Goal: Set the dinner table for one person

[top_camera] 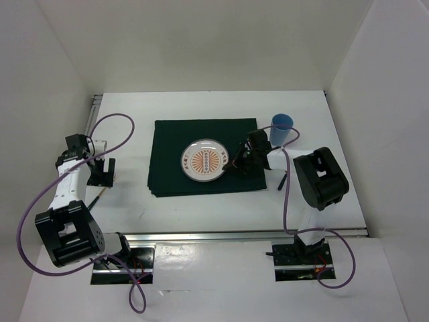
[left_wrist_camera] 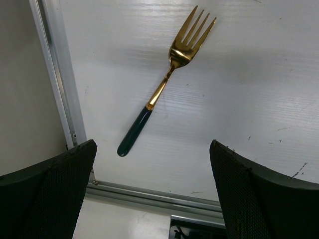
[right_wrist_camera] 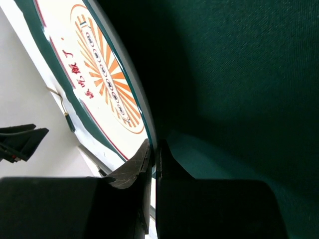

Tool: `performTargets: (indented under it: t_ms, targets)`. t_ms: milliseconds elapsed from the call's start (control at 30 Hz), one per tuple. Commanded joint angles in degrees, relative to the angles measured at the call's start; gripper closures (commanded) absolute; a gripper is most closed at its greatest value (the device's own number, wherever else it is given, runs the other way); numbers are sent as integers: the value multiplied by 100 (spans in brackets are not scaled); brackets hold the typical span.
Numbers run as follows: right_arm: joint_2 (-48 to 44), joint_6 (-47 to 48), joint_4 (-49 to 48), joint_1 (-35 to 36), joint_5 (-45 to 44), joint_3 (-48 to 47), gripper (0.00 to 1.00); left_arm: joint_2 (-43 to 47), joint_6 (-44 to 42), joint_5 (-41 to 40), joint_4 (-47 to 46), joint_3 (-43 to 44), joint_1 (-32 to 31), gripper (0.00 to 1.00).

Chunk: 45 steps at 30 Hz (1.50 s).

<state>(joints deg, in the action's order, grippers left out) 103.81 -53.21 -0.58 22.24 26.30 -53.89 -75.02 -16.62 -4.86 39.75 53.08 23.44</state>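
Observation:
My fingers are above the fork (left_wrist_camera: 162, 89), which lies slanted, so my left gripper should next turn in line, move down and close on the fork's dark green handle (left_wrist_camera: 142, 119) by its gold neck.
On the white dinner table (top_camera: 201, 107) lies a dark green mat (top_camera: 171, 144), and over it a round plate (top_camera: 206, 161) with an orange sunburst pattern. My right gripper (top_camera: 236, 163) is shut on the plate's right rim. In the right wrist view the rim of the plate (right_wrist_camera: 94, 64) runs between the closed fingers of the right gripper (right_wrist_camera: 154, 149), with the mat (right_wrist_camera: 239, 74) beside them. At the table's left side my left gripper (top_camera: 100, 176) hangs open over a gold fork (left_wrist_camera: 162, 89) with a dark green handle. Nothing is between the fingers of the left gripper (left_wrist_camera: 152, 144).
A blue cup (top_camera: 281, 129) stands upright off the mat's back right corner. A small dark utensil (top_camera: 281, 180) lies right of the mat. A metal rail (top_camera: 234, 234) runs along the near edge, and another rail (left_wrist_camera: 60, 74) runs close to the fork on the left. White walls enclose three sides.

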Motion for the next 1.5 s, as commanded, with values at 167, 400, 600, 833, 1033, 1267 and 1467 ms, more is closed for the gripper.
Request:
performTargets:
  t_ms: [167,400,600,833,1033,1267,1467]
  targets:
    - [-168,-31,-250,-9,-292,80,69,120,-342,-436,-291,-166,29,0]
    - [-607,214,171,-9,-678,-50,48,251,-877,-560,-292,-281,29,1]
    - [-1046,881,936,96,-1303,-359,45,374,-2386,-779,-231,-570,-234,1]
    - [-1706,1364,1411,149,-1479,-552,44,251,-3171,-694,-450,-1107,-235,2]
    - [-2127,1489,1762,149,-1540,-719,44,-300,-3111,-488,-722,-914,-130,5]
    - [-2400,1542,1939,149,-1655,-895,44,-1311,-2838,-604,-574,-562,116,10]
    - [-2585,1542,1992,149,-1778,-1054,44,-1656,-2600,-190,-134,-219,310,19]
